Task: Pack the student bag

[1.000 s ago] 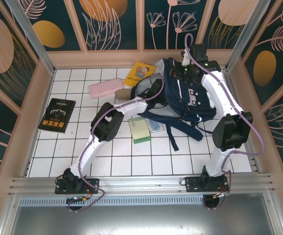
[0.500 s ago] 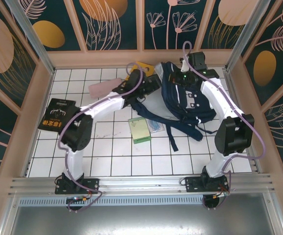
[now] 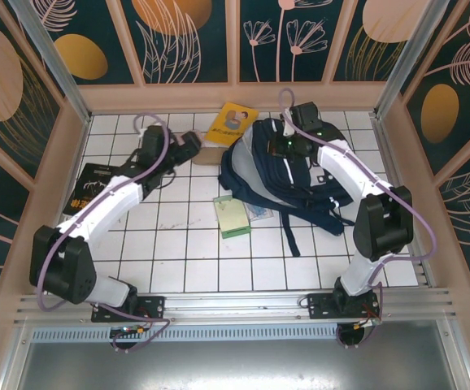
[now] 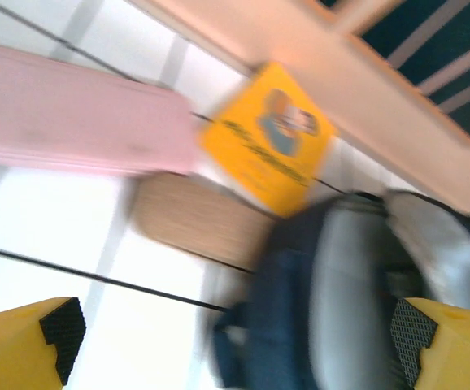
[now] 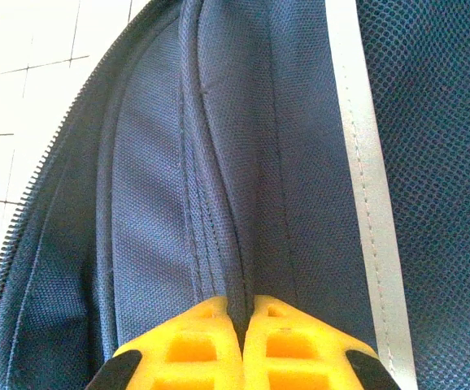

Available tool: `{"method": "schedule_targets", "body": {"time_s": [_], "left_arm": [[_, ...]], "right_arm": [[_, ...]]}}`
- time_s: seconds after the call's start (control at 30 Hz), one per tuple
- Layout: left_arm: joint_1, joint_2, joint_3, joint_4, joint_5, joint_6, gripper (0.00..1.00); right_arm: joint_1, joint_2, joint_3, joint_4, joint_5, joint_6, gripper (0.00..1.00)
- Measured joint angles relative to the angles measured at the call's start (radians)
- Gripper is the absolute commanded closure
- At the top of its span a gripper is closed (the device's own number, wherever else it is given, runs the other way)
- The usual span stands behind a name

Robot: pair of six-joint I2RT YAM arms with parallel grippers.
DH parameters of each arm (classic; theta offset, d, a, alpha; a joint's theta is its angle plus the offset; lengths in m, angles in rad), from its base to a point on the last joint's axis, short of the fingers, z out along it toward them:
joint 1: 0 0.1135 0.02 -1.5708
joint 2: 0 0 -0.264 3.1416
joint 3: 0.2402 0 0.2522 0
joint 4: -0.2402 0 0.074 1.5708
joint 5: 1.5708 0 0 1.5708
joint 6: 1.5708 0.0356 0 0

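My right gripper will move a little toward the brown flat object next, then open to let go of the raised navy fold.
The student bag [image 3: 300, 183], navy with white stripes, lies slumped at the back right of the tiled table, its straps trailing toward the front. My right gripper [image 3: 288, 145] sits on its upper part. In the right wrist view the right gripper [image 5: 241, 313] is shut on a raised fold of the bag's navy fabric [image 5: 162, 203], beside a white stripe [image 5: 357, 162]. My left gripper [image 3: 189, 145] is left of the bag. In the blurred left wrist view the left gripper [image 4: 235, 333] is wide open and empty above the tiles, with the bag's edge [image 4: 341, 284] at the right.
A pink case [image 4: 72, 122], a yellow book [image 4: 267, 138] and a brown flat object [image 4: 198, 219] lie ahead of the left gripper. The yellow book [image 3: 231, 123] rests by the back wall. A black book [image 3: 87, 180] is at the left, and a green notebook [image 3: 233, 218] at the centre.
My left arm swung left, away from the bag toward the pink case, and its jaws opened wider. The right gripper shifted left with the bag fabric, and the bag slumped flatter.
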State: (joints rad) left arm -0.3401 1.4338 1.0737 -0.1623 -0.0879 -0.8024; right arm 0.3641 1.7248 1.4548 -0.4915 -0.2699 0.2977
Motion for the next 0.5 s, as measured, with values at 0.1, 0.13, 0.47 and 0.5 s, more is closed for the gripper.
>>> {"method": "schedule_targets", "body": {"time_s": [0.1, 0.13, 0.47, 0.5], "left_arm": [[0.142, -0.014, -0.05, -0.056, -0.026, 0.052, 0.01], [0.188, -0.013, -0.058, -0.079, -0.034, 0.066, 0.01], [0.506, 0.139, -0.07, -0.119, -0.027, 0.13, 0.01], [0.532, 0.176, -0.07, -0.114, -0.017, 0.129, 0.02]], "right_arm": [[0.017, 0.0, -0.014, 0.006, 0.013, 0.0, 1.0], [0.021, 0.0, -0.016, 0.006, 0.016, 0.0, 1.0], [0.043, 0.0, -0.042, 0.034, 0.027, 0.0, 1.0], [0.045, 0.0, -0.045, 0.037, 0.027, 0.0, 1.0]]}}
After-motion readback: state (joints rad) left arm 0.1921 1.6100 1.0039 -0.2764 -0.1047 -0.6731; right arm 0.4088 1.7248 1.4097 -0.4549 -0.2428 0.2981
